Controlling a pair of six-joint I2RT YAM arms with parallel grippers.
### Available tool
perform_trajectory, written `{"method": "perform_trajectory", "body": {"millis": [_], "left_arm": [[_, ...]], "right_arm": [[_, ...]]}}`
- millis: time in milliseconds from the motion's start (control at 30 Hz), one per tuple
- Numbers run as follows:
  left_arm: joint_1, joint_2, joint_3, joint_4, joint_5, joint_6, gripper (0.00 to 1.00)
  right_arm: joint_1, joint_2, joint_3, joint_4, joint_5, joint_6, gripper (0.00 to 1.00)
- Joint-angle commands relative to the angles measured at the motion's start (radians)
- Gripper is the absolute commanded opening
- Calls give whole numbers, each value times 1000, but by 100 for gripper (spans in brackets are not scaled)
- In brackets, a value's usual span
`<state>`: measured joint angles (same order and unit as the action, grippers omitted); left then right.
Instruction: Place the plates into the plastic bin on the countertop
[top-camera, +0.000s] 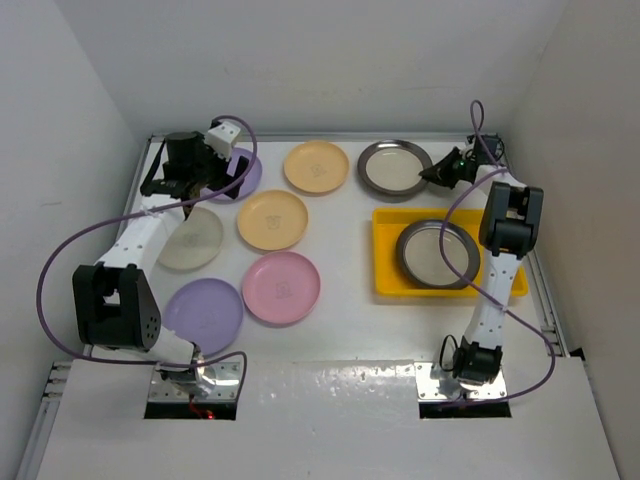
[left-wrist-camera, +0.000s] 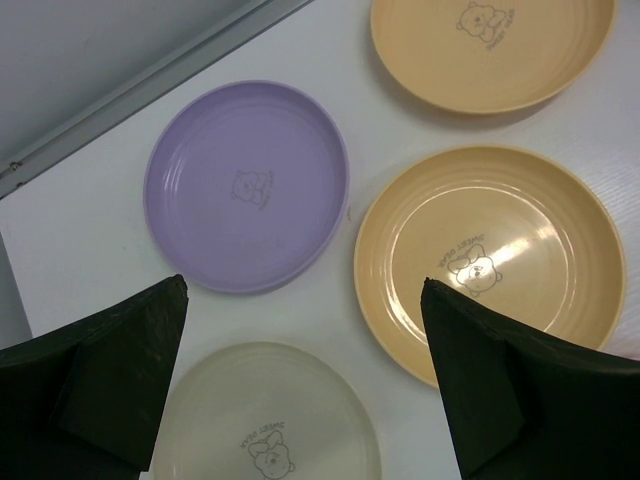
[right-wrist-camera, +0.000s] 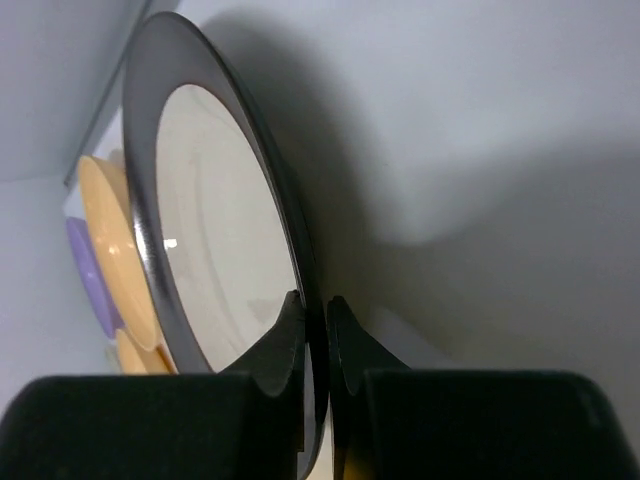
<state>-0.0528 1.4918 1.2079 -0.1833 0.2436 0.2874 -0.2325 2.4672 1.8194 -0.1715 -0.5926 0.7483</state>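
Observation:
The dark metal-rimmed plate goes up and back in my right gripper next, then comes down onto the matching plate in the yellow bin.
My right gripper (top-camera: 437, 175) (right-wrist-camera: 315, 300) is shut on the right rim of a dark metal-rimmed plate (top-camera: 393, 168) (right-wrist-camera: 215, 250) at the back of the countertop (top-camera: 350, 330), one finger on each face of the rim. A second dark-rimmed plate (top-camera: 437, 253) lies in the yellow plastic bin (top-camera: 385, 255). My left gripper (top-camera: 200, 175) (left-wrist-camera: 304, 290) hangs open and empty above the gap between a lavender plate (left-wrist-camera: 247, 185), a cream plate (left-wrist-camera: 265, 420) and a pale orange plate (left-wrist-camera: 490, 260).
Another pale orange plate (top-camera: 316, 166) lies at the back centre, with a pink plate (top-camera: 281, 287) and a second lavender plate (top-camera: 203, 314) nearer the arm bases. White walls close in the left, back and right sides.

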Motion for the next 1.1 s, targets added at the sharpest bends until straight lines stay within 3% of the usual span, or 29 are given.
{"method": "perform_trajectory", "body": {"millis": [0, 167, 300, 333, 400, 533, 700, 867, 1067], "left_arm": [[-7, -18, 29, 28, 32, 6, 100], [-7, -53, -1, 28, 56, 6, 100], [-16, -114, -54, 28, 85, -4, 100], [-16, -129, -70, 28, 85, -4, 100], [-16, -182, -99, 37, 94, -4, 100], [-25, -280, -194, 47, 112, -4, 100], [-25, -396, -274, 47, 132, 5, 100], [-25, -472, -320, 36, 151, 16, 100], [-25, -502, -338, 27, 151, 6, 100]], "right_arm": [[4, -88, -25, 125, 42, 104, 0], [9, -299, -63, 271, -1, 167, 0], [-1, -555, -306, 346, 4, 163, 0], [-5, -694, -398, 345, 7, 158, 0], [-33, -781, -494, 326, 4, 149, 0], [-108, -1119, -869, 244, -2, 106, 0], [-208, -1393, -1101, 77, -13, 60, 0], [-306, -1517, -1239, -2, -29, 19, 0], [-369, -1473, -1296, -2, -50, -15, 0]]}}
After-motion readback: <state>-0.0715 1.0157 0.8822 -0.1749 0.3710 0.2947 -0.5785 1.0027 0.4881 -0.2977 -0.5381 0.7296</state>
